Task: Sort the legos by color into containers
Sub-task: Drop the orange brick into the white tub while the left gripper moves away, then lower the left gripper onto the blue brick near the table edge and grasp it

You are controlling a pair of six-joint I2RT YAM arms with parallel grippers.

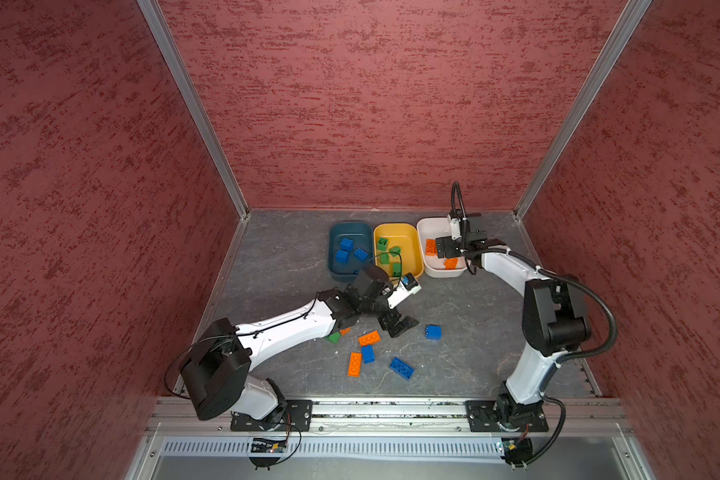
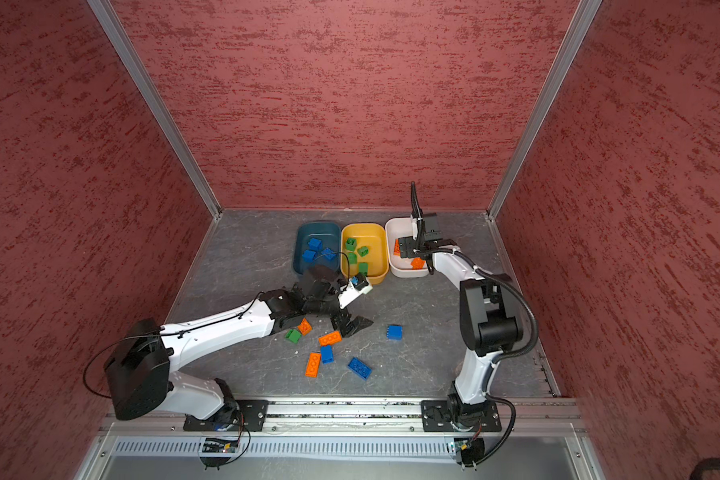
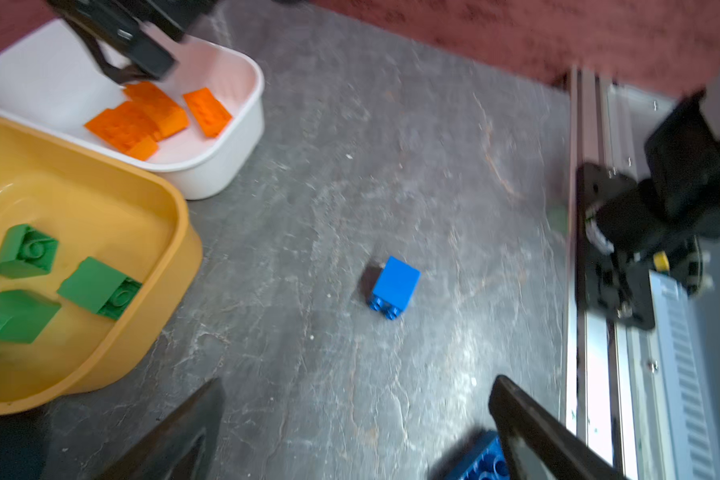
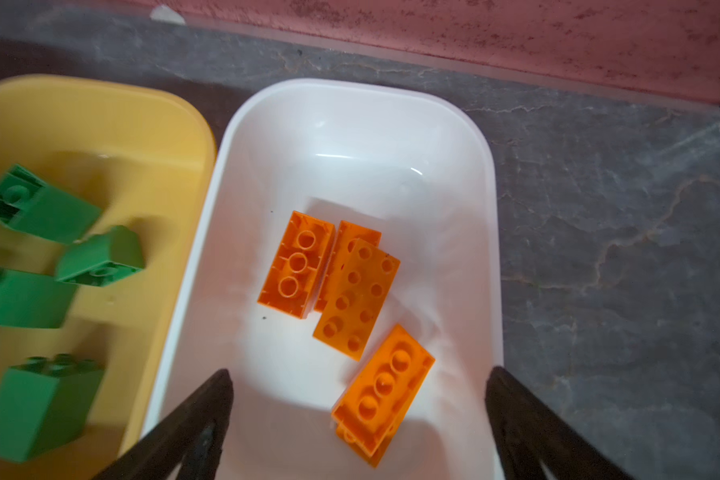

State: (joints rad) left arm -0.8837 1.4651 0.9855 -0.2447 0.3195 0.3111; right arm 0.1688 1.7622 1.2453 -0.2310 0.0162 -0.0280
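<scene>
The long blue brick lies at an angle, so I need to bring my left gripper back toward the metal bar and down onto it with fingers turned.
Both top views show the containers in a row at the back: teal tub with blue legos, yellow tub with green legos, white tub with orange legos. My right gripper hangs open over the white tub. An orange brick lies loose below it, between the jaws but untouched. My left gripper is open and empty, low over the table mid-floor. A blue square brick lies ahead of it. A long blue brick lies by one finger.
Loose legos lie on the grey floor in front: two long orange bricks, a blue brick, a long blue one, a green one under the left forearm. Red walls enclose the cell; a metal rail runs along the front.
</scene>
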